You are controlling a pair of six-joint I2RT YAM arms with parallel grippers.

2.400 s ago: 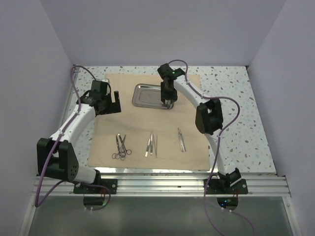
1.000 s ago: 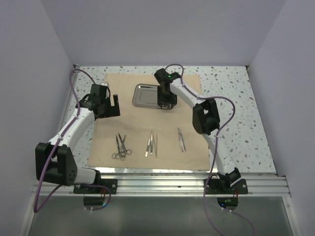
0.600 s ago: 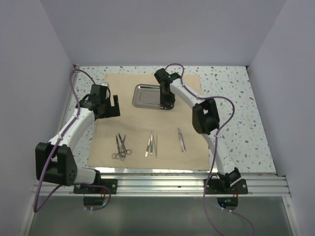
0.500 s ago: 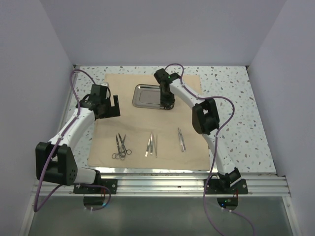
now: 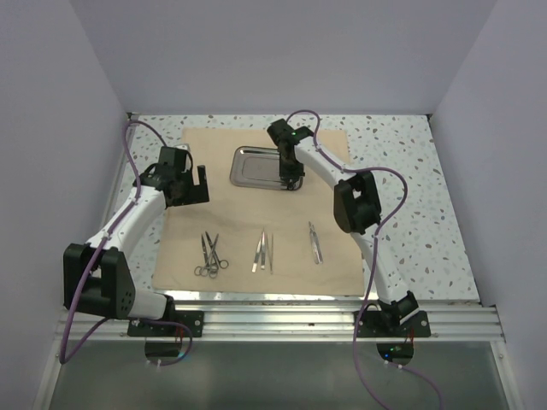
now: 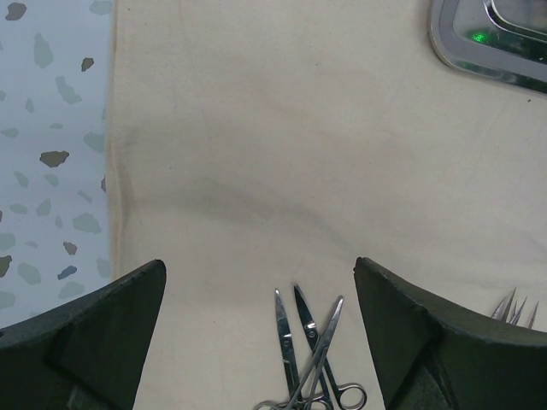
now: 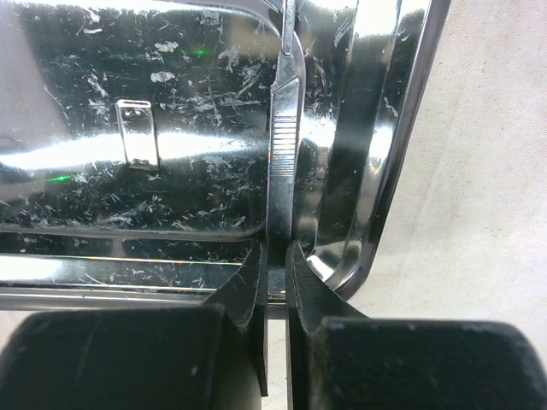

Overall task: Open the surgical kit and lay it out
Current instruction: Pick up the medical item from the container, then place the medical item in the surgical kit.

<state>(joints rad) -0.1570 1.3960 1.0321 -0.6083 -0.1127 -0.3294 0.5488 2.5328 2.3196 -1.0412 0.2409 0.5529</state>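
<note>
I should next lift the instrument off the tray with my right gripper, move back and lower to release it beside the slim pair on the cloth; similar pieces lie there.
The tan cloth wrap (image 5: 248,213) lies spread flat on the table. The shiny steel tray (image 5: 252,166) sits on its far middle. My right gripper (image 5: 291,181) is at the tray's right near corner, and in the right wrist view (image 7: 275,256) it is shut on a thin ridged silver instrument (image 7: 282,128) lying along the tray's right rim (image 7: 385,171). Scissor-like forceps (image 5: 210,254), tweezers (image 5: 264,250) and another pair (image 5: 315,242) lie in a row on the cloth's near half. My left gripper (image 5: 198,184) is open and empty over the cloth's left part, with the forceps (image 6: 312,359) below it (image 6: 258,266).
Speckled table (image 5: 402,171) surrounds the cloth, with its left strip (image 6: 51,128) in the left wrist view. Walls enclose the left, right and far sides. A metal rail (image 5: 282,320) runs along the near edge by the arm bases.
My right gripper has lowered slightly at the tray's right near corner and closed on the instrument there. My left arm has drawn slightly toward the near edge.
</note>
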